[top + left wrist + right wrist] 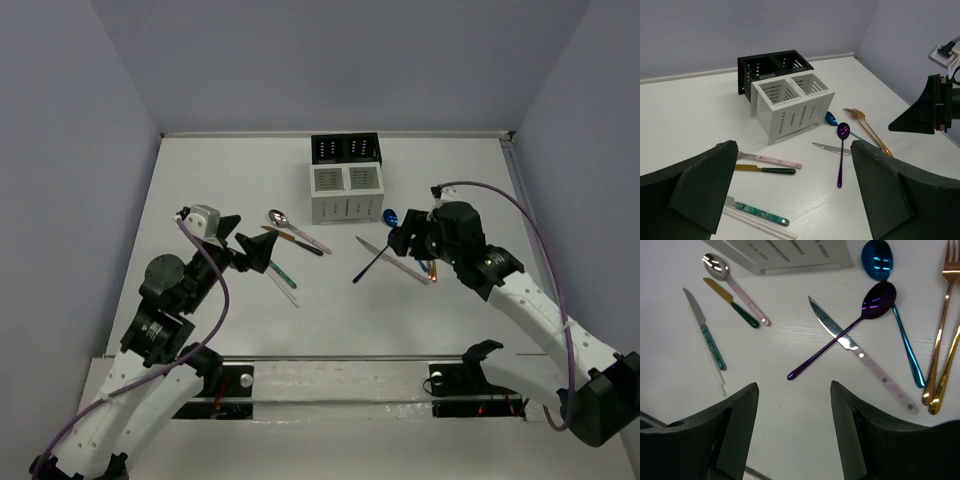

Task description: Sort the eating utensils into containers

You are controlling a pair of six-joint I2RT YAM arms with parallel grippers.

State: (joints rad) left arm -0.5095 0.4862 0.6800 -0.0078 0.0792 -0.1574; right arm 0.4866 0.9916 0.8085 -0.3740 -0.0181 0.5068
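My right gripper next moves past the blue spoon, down onto the outer gold fork's handle, as it lies below and right in the top view.
The caddy [345, 192] stands at the table's middle back, two white compartments in front and two black behind; none of the utensils shows in it. On the left lie a pink-handled spoon [297, 231], a dark-green-handled knife [295, 241] and a teal-handled knife [283, 272]. On the right lie a purple spoon [840, 337] across a pink-handled knife [862, 357], a blue spoon [890, 290] and two gold forks [939, 342]. My left gripper [247, 240] is open and empty beside the left group. My right gripper [794, 386] is open and empty above the purple spoon's bowl end.
A clear white stick [717, 375] lies along the teal knife. Grey walls close in the table's left, back and right. The right arm's cable [530, 225] loops above the right edge.
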